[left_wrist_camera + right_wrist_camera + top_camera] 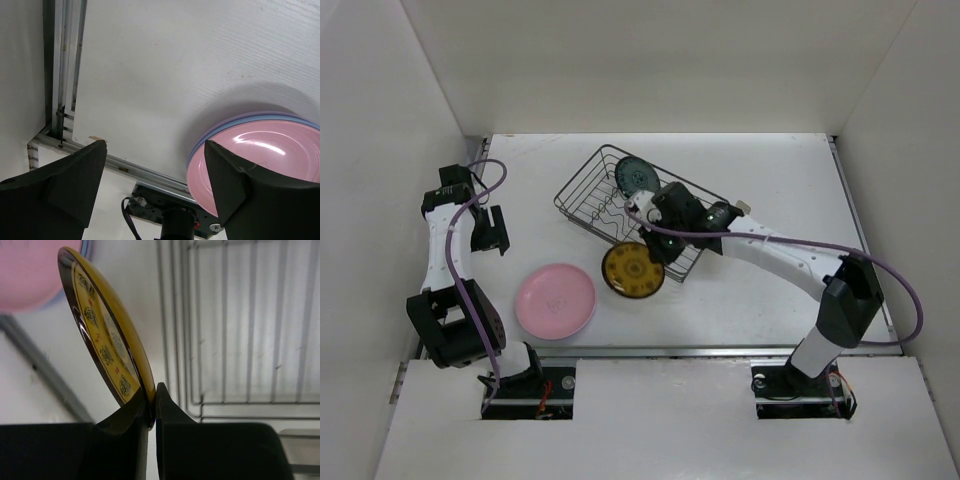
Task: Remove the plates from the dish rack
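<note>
I need to move my right gripper down and back toward the metal bar and lower the yellow plate onto the table (639, 312) (89, 371) beside the stack, where the table is empty.
The dark wire dish rack (578, 176) sits at the table's middle back, with a dark teal plate (635, 177) standing upright in it. My right gripper (656, 250) is shut on the rim of a patterned mustard-yellow plate (633, 270), which hangs just outside the rack's near edge. In the right wrist view the right gripper (152, 390) pinches the yellow plate (107, 335) tilted on edge, with the rack's wires (225, 402) behind. A pink plate (556, 300) tops a stack at front left, with blue and lavender rims (250, 120) under it. My left gripper (490, 230) is open and holds nothing.
White walls close in the table on the left, back and right. A metal rail (125, 167) runs along the table's near edge, close to the pink plate (265, 155). My left gripper (155, 145) hovers near the left wall, left of the stack.
</note>
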Controlling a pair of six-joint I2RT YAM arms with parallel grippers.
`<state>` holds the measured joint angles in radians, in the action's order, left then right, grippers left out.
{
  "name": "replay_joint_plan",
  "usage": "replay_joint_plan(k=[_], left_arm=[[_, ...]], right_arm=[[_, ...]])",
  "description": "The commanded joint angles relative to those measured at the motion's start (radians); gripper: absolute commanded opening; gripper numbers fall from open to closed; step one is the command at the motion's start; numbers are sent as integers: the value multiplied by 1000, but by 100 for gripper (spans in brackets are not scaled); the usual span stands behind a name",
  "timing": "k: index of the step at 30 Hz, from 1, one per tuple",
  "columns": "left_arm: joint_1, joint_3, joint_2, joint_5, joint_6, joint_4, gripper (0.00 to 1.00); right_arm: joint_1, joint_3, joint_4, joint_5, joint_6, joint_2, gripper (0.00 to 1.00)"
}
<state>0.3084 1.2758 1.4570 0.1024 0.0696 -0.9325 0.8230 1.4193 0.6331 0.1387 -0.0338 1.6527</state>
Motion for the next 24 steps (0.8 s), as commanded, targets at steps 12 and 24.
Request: replay_joint_plan(k=[12, 24], left_arm=[[-5, -16, -89, -33, 22, -20, 77], [-5, -26, -119, -33, 22, -29, 78]], right_arm=[[128, -123, 10, -39, 89, 11, 6], [128, -112, -72, -154, 121, 79, 45]])
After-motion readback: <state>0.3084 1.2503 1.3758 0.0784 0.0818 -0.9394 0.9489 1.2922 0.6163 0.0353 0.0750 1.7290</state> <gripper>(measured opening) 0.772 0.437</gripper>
